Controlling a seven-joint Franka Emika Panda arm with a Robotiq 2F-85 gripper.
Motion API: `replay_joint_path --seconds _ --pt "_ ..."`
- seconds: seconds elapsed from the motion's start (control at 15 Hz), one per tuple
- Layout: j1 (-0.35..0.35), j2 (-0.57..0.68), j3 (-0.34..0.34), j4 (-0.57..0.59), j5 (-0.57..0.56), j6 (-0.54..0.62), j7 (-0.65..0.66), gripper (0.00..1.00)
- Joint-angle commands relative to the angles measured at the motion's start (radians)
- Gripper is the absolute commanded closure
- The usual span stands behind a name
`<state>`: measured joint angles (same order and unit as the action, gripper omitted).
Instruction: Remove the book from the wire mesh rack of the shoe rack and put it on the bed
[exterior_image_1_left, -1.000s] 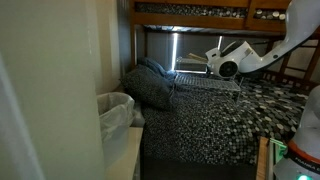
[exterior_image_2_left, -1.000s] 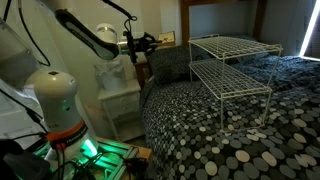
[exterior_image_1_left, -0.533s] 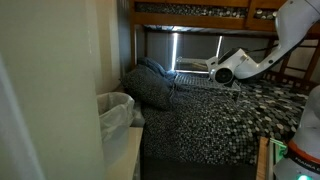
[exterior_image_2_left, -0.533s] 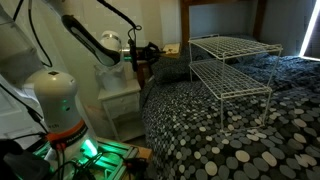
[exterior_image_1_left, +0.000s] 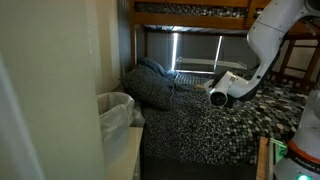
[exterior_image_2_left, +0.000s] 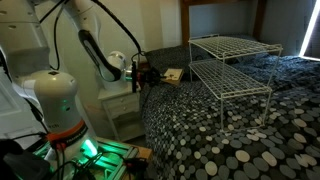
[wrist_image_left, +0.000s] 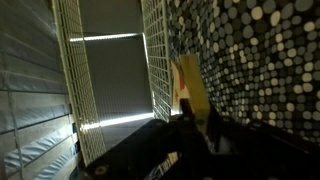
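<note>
I will next move my gripper down away from the shoe rack and let go of the small tan book (exterior_image_2_left: 172, 75). The open speckled cover lies below, clear of the rack.
My gripper (exterior_image_2_left: 147, 75) is shut on the small tan book (exterior_image_2_left: 172, 75) and holds it level, above the bed's speckled cover (exterior_image_2_left: 210, 130). In the wrist view the book (wrist_image_left: 188, 82) sticks out from between the dark fingers (wrist_image_left: 196, 125), with the bed (wrist_image_left: 265, 60) on one side and the wire mesh rack (wrist_image_left: 105, 80) on the other. The pale shoe rack (exterior_image_2_left: 232, 62) stands on the bed, apart from the gripper, and its mesh tiers are bare. In an exterior view the gripper (exterior_image_1_left: 218, 97) hangs in front of the rack (exterior_image_1_left: 200, 80); an edge of the book shows there.
Dark pillows lie at the head of the bed. A white bin (exterior_image_1_left: 115, 110) and a white nightstand (exterior_image_2_left: 120, 100) stand beside the bed. The wooden bunk frame (exterior_image_1_left: 190, 14) runs overhead. The robot base (exterior_image_2_left: 66, 157) is beside the bed.
The gripper has moved down toward the bed cover with the book still in it. The rack has not moved.
</note>
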<state>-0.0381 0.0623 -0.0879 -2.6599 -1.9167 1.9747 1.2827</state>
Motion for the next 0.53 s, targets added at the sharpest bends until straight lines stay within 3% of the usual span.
replay_joint_path --seconds 0.0,0.07,0.47 --pt "-0.007 0.112 0.034 0.057 -0.090 0.012 0.122 0.96" --pt "-0.014 0.058 0.036 0.023 -0.042 0.009 0.062 0.83" --pt "-0.017 0.113 0.048 0.060 -0.073 0.008 0.100 0.83"
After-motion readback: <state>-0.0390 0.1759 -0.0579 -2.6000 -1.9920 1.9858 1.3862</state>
